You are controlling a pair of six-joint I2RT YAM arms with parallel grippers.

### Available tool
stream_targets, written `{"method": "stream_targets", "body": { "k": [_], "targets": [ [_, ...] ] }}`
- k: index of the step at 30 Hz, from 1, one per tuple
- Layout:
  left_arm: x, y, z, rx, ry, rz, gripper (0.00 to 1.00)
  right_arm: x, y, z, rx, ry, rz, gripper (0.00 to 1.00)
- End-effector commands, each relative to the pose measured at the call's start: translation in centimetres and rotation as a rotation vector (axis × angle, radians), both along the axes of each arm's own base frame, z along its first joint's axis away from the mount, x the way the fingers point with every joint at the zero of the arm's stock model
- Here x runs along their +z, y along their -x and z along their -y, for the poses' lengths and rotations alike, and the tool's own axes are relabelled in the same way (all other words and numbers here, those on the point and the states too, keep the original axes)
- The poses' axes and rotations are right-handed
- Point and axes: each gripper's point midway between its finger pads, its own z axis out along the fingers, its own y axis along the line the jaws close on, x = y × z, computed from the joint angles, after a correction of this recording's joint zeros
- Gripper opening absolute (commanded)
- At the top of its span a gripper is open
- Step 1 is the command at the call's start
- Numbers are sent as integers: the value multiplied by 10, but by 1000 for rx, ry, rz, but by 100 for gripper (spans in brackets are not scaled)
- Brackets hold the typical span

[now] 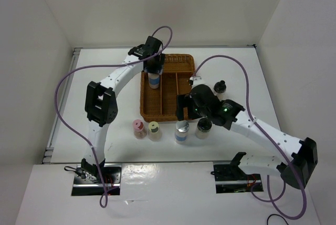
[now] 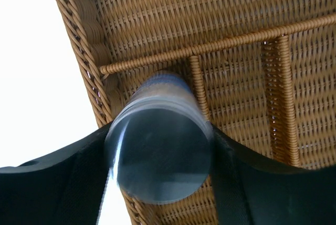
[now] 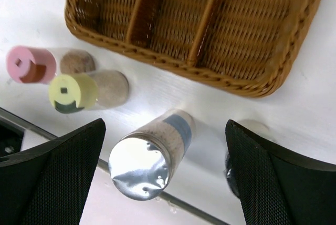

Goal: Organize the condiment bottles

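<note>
My right gripper will go down and slightly back around the silver cap of the white shaker [image 1: 182,125] [image 3: 140,167] next, because the cap is still below its open fingers and a little nearer to my base.
My left gripper [image 1: 154,71] is shut on a white shaker with a silver cap and blue band [image 1: 154,81], held upright in the left compartment of the wicker tray [image 1: 185,59]. In the left wrist view the shaker's cap [image 2: 157,154] fills the gap between my fingers [image 2: 63,183]. My right gripper [image 1: 184,110] is open above the second silver-capped shaker [image 1: 181,131], which stands on the table in front of the tray and shows between the open fingers in the right wrist view [image 3: 149,156]. The pink-capped [image 1: 138,129] and yellow-green-capped [image 1: 154,130] shakers stand to its left.
One clear black-topped shaker [image 1: 203,127] stands just right of the silver-capped one; in the right wrist view it [image 3: 229,170] is mostly hidden behind my right finger. The other [image 1: 220,88] stands right of the tray. The tray's middle and right compartments hold nothing.
</note>
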Motion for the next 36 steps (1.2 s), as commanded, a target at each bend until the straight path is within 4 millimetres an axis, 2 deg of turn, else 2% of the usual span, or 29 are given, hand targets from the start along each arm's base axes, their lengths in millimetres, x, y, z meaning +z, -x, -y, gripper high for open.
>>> {"method": "stream_targets", "body": {
  "k": [1, 2, 4, 5, 6, 7, 8, 9, 10, 12, 13, 14, 15, 16, 21, 22, 23, 24, 28, 32, 34, 36],
  "targets": [
    [7, -8, 2, 3, -8, 34, 78, -11, 6, -3, -24, 71, -17, 99],
    [10, -6, -1, 9, -13, 38, 87, -14, 9, -8, -20, 88, -20, 99],
    [11, -4, -2, 9, -14, 37, 93, -16, 12, -13, -10, 102, -30, 99],
    [17, -4, -4, 16, -16, 51, 95, -20, 11, -10, -29, 117, -36, 99],
    [13, 0, 0, 6, -21, 42, 97, -25, 15, -10, -20, 137, -50, 99],
    [16, 2, -1, 6, -20, 45, 99, -21, 12, -11, -37, 128, -40, 99],
    [25, 2, -2, 7, -12, 60, 99, -25, 13, -9, -43, 142, -57, 99],
    [24, 6, -4, 6, -17, 50, 99, -22, 12, -11, -43, 135, -52, 99],
    [37, 7, -4, 7, -6, 72, 99, -23, 14, -9, -43, 143, -58, 99],
    [40, 14, -7, 14, -1, 70, 99, -20, 16, -11, -42, 127, -56, 99],
    [53, 18, -9, 14, 11, 91, 99, -19, 20, -11, -40, 122, -58, 99],
    [58, 20, -10, 14, 14, 98, 99, -19, 20, -12, -47, 115, -62, 99],
    [56, 26, -13, 22, 16, 88, 99, -19, 23, -15, -31, 111, -68, 99],
    [68, 30, -15, 23, 27, 108, 99, -17, 28, -15, -27, 103, -71, 99],
    [83, 47, -26, 50, 37, 131, 99, -18, 38, -22, -2, 88, -83, 99],
    [84, 50, -27, 59, 46, 130, 99, -18, 41, -24, 9, 88, -83, 99],
    [74, 57, -31, 58, 30, 101, 99, -18, 41, -24, 3, 83, -86, 99],
    [78, 62, -33, 68, 40, 105, 99, -21, 43, -27, 13, 94, -92, 99],
    [70, 82, -42, 83, 42, 82, 99, -34, 52, -26, 7, 145, -123, 99],
    [73, 100, -52, 97, 43, 85, 99, -42, 54, -19, -34, 178, -134, 99],
    [65, 105, -57, 102, 25, 69, 99, -46, 58, -18, -25, 186, -138, 95],
    [69, 109, -63, 113, 30, 78, 99, -48, 56, -18, -39, 184, -134, 93]
  ]
}}
